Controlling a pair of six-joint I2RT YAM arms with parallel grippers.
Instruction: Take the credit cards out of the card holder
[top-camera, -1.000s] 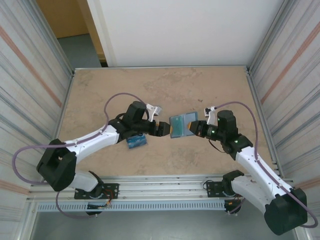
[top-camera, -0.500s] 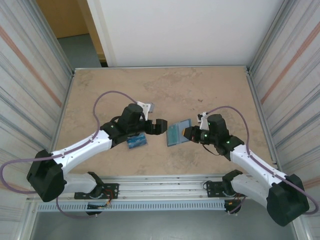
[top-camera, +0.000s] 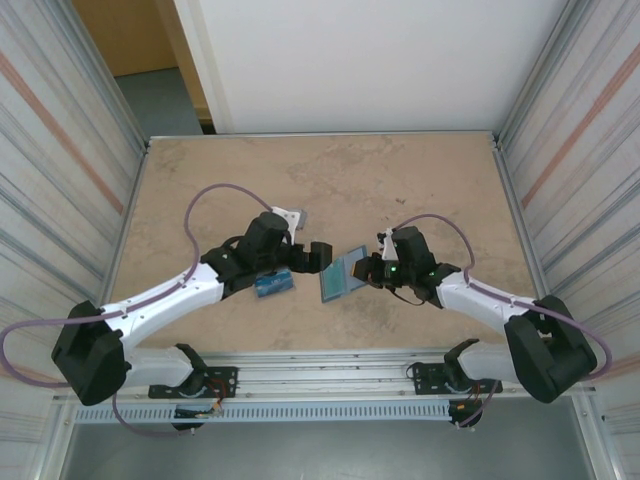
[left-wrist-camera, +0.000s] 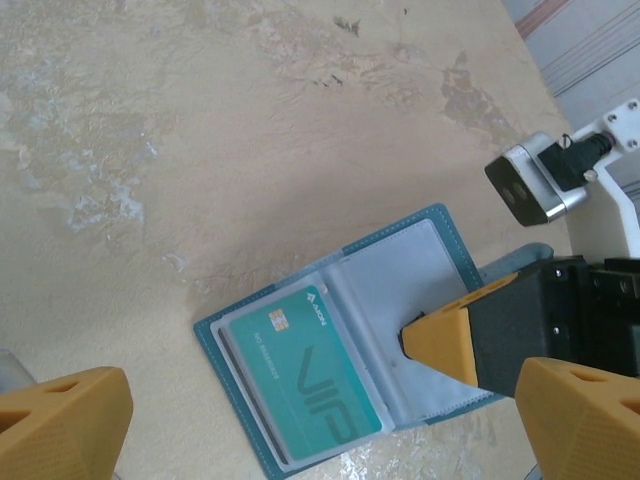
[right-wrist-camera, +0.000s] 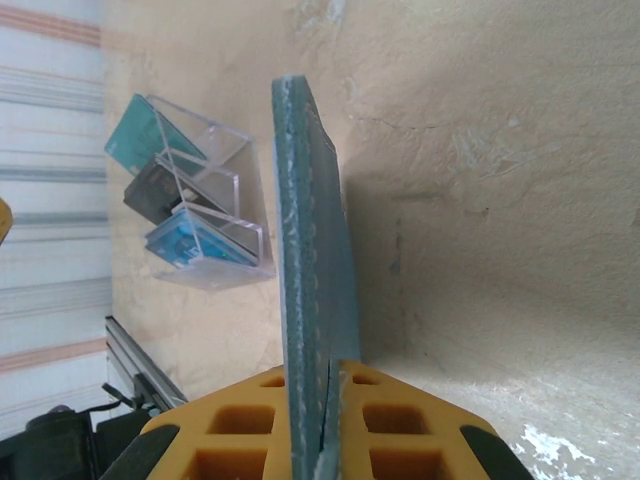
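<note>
My right gripper holds the holder's flap, and the shadowed tabletop is just below the gripper's fingers. I will lower the flap onto that spot next and let go of it there.
The steel-blue card holder (left-wrist-camera: 420, 262) lies spread open just over the table, a teal credit card (left-wrist-camera: 305, 375) sitting in its left clear pocket. My right gripper (right-wrist-camera: 325, 420) is shut on the holder's right flap, which appears edge-on (right-wrist-camera: 310, 250) between its yellow fingers. My left gripper (left-wrist-camera: 320, 405) is open wide, with a yellow fingertip (left-wrist-camera: 60, 420) on either side of the holder and touching nothing. From above, the left gripper (top-camera: 318, 255) sits just left of the holder (top-camera: 340, 275), and the right gripper (top-camera: 368, 270) is at the holder's right edge.
A clear acrylic stand (right-wrist-camera: 232, 190) holds a teal card (right-wrist-camera: 130, 140), a black card (right-wrist-camera: 148, 192) and a blue card (right-wrist-camera: 185, 243). From above, the stand (top-camera: 272, 283) sits beside my left forearm. Ribbed walls close in both sides.
My left gripper has opened wide and drawn back slightly. The right arm has carried the holder left and toward the near edge, closer to the left gripper.
</note>
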